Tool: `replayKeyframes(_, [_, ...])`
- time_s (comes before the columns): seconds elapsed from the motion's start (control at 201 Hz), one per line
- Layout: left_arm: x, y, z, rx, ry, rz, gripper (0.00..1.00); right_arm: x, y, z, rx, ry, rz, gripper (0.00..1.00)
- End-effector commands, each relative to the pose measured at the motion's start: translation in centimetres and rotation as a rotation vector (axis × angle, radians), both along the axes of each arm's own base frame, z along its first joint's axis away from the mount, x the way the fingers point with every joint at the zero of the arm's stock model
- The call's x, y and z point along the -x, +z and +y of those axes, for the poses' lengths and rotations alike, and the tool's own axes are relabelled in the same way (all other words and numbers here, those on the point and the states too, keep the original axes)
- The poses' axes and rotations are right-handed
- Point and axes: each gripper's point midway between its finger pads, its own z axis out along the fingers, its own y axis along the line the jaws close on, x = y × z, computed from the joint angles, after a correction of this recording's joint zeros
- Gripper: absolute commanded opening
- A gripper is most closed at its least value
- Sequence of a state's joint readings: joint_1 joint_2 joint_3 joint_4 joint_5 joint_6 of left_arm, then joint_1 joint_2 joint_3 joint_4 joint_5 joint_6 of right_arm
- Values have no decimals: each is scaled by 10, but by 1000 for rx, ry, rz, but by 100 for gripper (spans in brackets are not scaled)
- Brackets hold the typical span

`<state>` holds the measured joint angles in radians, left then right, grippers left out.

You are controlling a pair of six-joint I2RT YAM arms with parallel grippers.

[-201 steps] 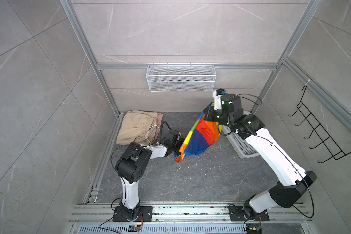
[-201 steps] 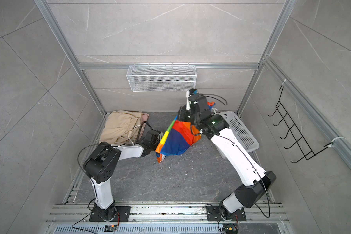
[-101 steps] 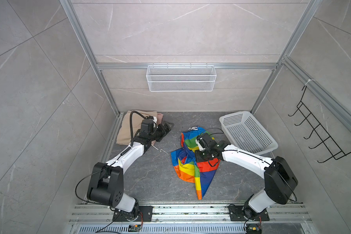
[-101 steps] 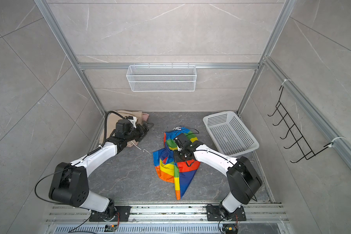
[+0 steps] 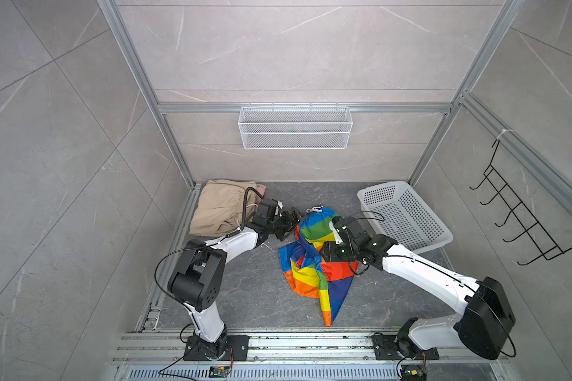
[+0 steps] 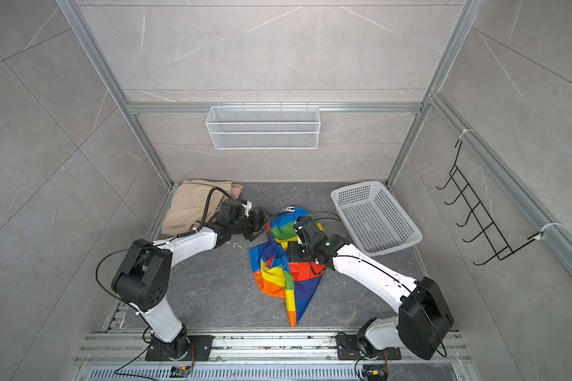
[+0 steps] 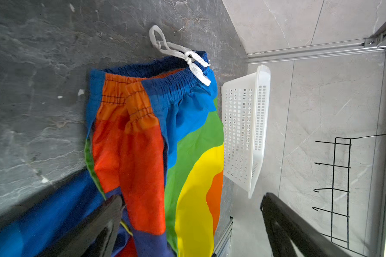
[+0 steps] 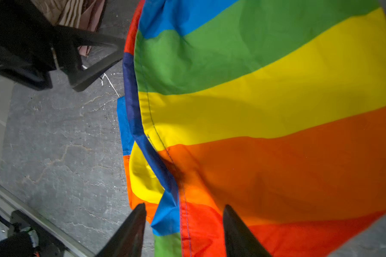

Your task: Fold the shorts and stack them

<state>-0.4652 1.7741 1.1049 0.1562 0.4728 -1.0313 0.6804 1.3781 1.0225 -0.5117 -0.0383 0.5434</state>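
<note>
I will next lower my open left gripper onto the orange waistband (image 7: 135, 96) at the side of the shorts' waist. Its bunched fold stands up where my fingers can pinch it.
The rainbow-striped shorts (image 5: 314, 264) (image 6: 278, 267) lie crumpled on the dark floor in both top views, with the waist and white drawstring toward the back. My right gripper (image 5: 327, 254) (image 8: 184, 205) is low over their middle, open, and the fabric (image 8: 254, 100) lies loose under the parted fingers. My left gripper (image 5: 289, 222) (image 7: 192, 198) stands wide open at the left edge of the waist (image 7: 165, 84), holding nothing. The beige shorts (image 5: 217, 211) (image 6: 189, 204) lie folded at the back left on the salmon-pink shorts (image 5: 261, 189), of which only an edge shows.
A white perforated basket (image 5: 390, 184) (image 6: 360, 186) sits at the back right, close to the right arm. A wire shelf (image 5: 294, 127) hangs on the back wall and a black hook rack (image 5: 522, 224) on the right wall. Aluminium rails run along the front.
The right gripper brought the rainbow shorts down from the air onto the floor and has opened its jaws. The left gripper moved from the beige stack toward the rainbow shorts' waist.
</note>
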Motion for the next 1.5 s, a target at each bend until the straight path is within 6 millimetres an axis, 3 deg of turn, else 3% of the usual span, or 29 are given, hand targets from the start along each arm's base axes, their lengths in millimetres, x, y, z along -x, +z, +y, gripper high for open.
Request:
replayKeyframes(0.0, [-14, -13, 2, -37, -2, -10, 100, 11, -13, -18, 39, -47, 34, 69])
replayKeyframes(0.055, [-18, -23, 2, -56, -2, -5, 98, 14, -15, -19, 23, -61, 34, 77])
replayKeyframes(0.199, [-31, -30, -2, -85, -11, -26, 84, 24, -24, -22, 11, -76, 76, 90])
replayKeyframes(0.244, [-34, -26, -4, -84, -16, -43, 73, 28, -27, -22, 0, -81, 84, 92])
replayKeyframes(0.314, [-39, -21, -5, -87, -25, -75, 44, 36, -30, -18, -6, -72, 75, 97])
replayKeyframes(0.354, [-41, -19, -5, -90, -21, -89, 35, 42, -32, -14, 2, -61, 69, 98])
replayKeyframes(0.548, [-52, -5, -15, -56, -39, -123, 5, 69, -47, 5, 91, -12, 50, 100])
replayKeyframes(0.662, [-59, 14, -11, -55, -25, -153, 0, 77, -63, 13, 165, -10, 62, 99])
replayKeyframes(0.762, [-64, 38, 0, -51, -9, -182, 0, 73, -73, 5, 299, -57, 46, 91])
replayKeyframes(0.847, [-66, 62, 14, -47, 15, -213, 0, 66, -74, -2, 383, -83, 32, 77])
replayKeyframes(0.986, [-67, 95, 40, -45, 73, -258, 0, 54, -67, -20, 500, -117, -35, 32])
replayKeyframes(1.111, [-67, 127, 58, -24, 118, -300, 0, 34, -51, -36, 509, -138, -68, 7])
replayKeyframes(1.25, [-71, 166, 87, -54, 177, -359, 0, -30, -11, -65, 437, -200, -83, 0])
replayKeyframes(1.385, [-73, 211, 120, -53, 239, -423, 0, -96, 67, -88, 339, -270, -159, 0])
replayKeyframes(1.499, [-66, 247, 143, -77, 291, -501, 0, -123, 144, -88, 245, -279, -270, 0])
